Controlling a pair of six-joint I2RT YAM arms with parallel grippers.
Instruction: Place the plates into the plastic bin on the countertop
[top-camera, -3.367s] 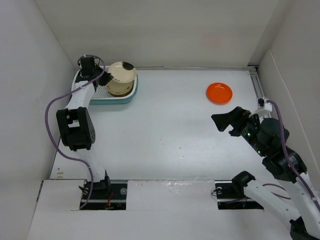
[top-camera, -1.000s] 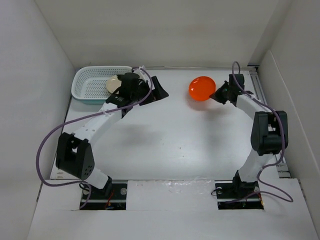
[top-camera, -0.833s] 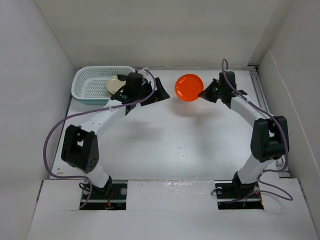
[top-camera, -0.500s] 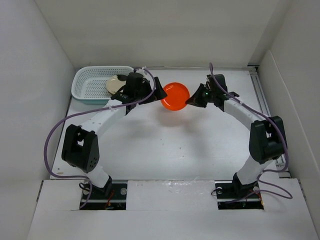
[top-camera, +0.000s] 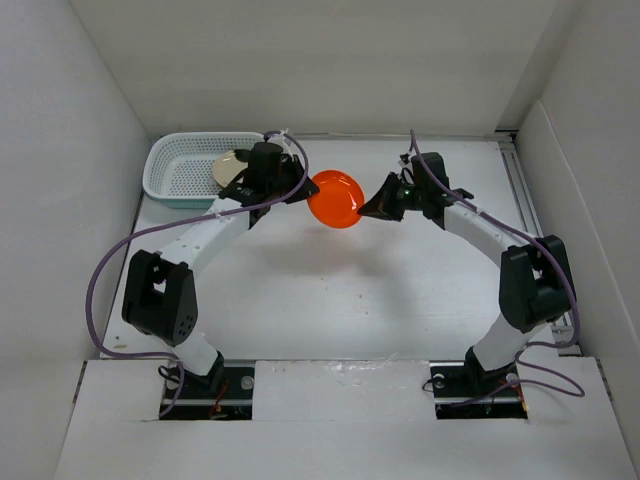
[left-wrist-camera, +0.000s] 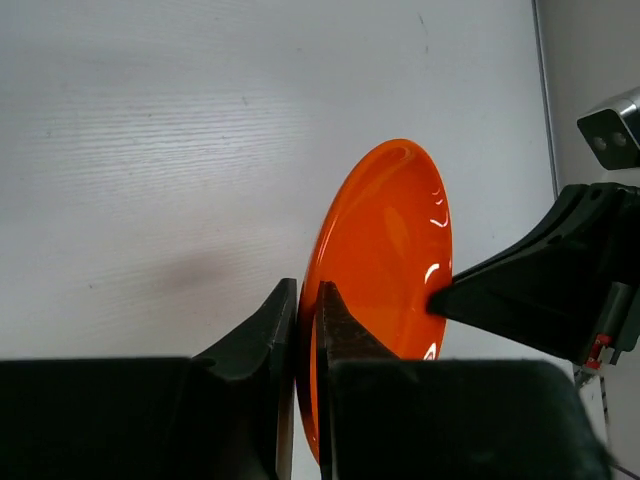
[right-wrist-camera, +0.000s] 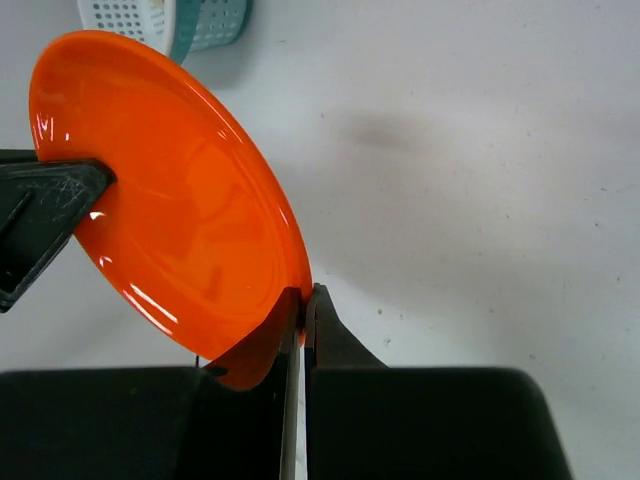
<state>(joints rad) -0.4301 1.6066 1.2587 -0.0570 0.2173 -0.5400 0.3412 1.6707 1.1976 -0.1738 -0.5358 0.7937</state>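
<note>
I will next move my left gripper to the left in the top view and lower it over the beige plate (top-camera: 228, 168) to release, because the orange plate (top-camera: 335, 198) still hangs outside the bin.
An orange plate (top-camera: 335, 198) hangs tilted above the white countertop (top-camera: 400, 290), held from both sides. My left gripper (top-camera: 306, 190) is shut on its left rim; in the left wrist view the plate (left-wrist-camera: 385, 260) stands tilted, its face showing, with its rim between the jaws of the left gripper (left-wrist-camera: 309, 292). My right gripper (top-camera: 365, 208) is shut on the opposite rim; in the right wrist view the plate (right-wrist-camera: 170, 200) is pinched by the right gripper (right-wrist-camera: 304, 297). The teal plastic bin (top-camera: 180, 172) sits at the back left with a beige plate (top-camera: 228, 168) inside, partly hidden by the left arm.
White walls (top-camera: 60, 150) enclose the countertop on the left, back and right. A corner of the bin (right-wrist-camera: 165, 22) shows at the top left of the right wrist view. Both arm bases (top-camera: 205, 380) stand at the near edge.
The right arm has carried the orange plate leftward from the back right to the middle. The left gripper has come away from the bin and shut on the plate's other rim.
</note>
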